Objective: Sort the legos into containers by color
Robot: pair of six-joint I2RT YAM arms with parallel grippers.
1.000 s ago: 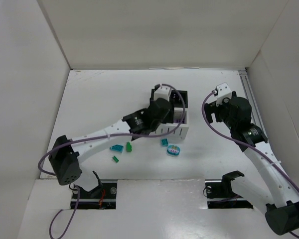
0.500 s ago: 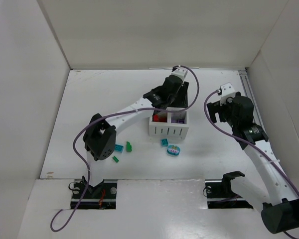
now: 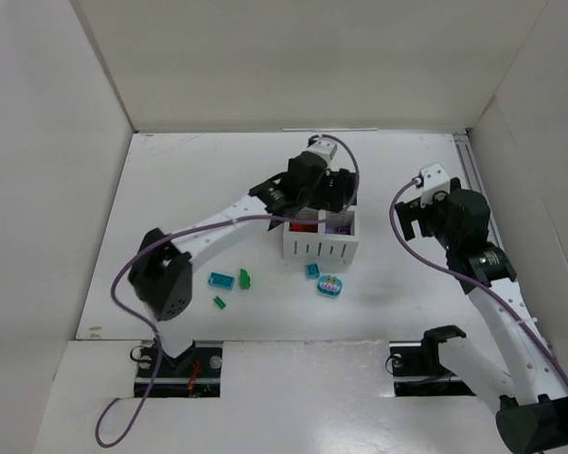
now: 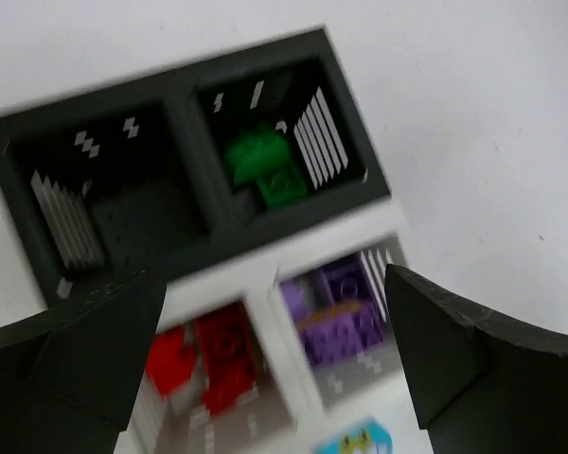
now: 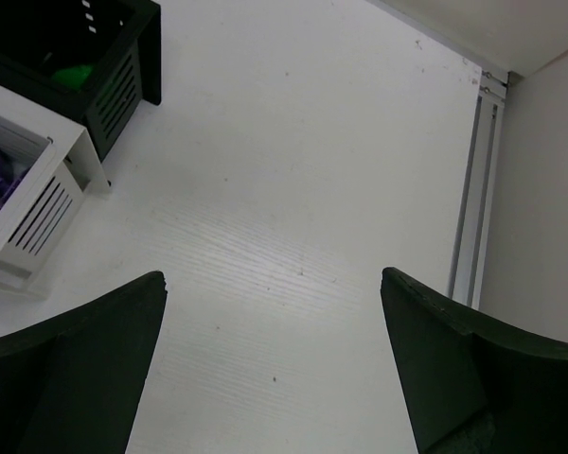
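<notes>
The left gripper will next move back and down onto the larger green brick [image 3: 244,279], because the brick is below the gripper and to its left in the top view.
Four containers stand in a square block: two white ones [image 3: 320,248] in front, two black ones [image 4: 185,123] behind. In the left wrist view red legos [image 4: 213,355] fill the left white bin, purple legos [image 4: 341,307] the right white bin, and green legos [image 4: 265,168] the right black bin; the left black bin [image 4: 123,203] looks empty. My left gripper [image 3: 328,196] [image 4: 275,355] hovers open above the block, holding nothing. Loose teal [image 3: 221,279], green [image 3: 245,278] and small green [image 3: 220,303] bricks, another teal brick [image 3: 312,270] and an oval teal piece [image 3: 329,285] lie in front. My right gripper [image 3: 409,219] [image 5: 275,364] is open over bare table to the right.
White walls enclose the table on three sides. A metal rail [image 5: 471,189] runs along the right wall. The right wrist view catches the black bin's corner [image 5: 123,66] and the white bin's slotted side [image 5: 38,213] at its left edge.
My left arm moved a little farther back over the containers, and its jaws opened wide. The right arm shifted slightly. The loose pieces on the table stayed put.
</notes>
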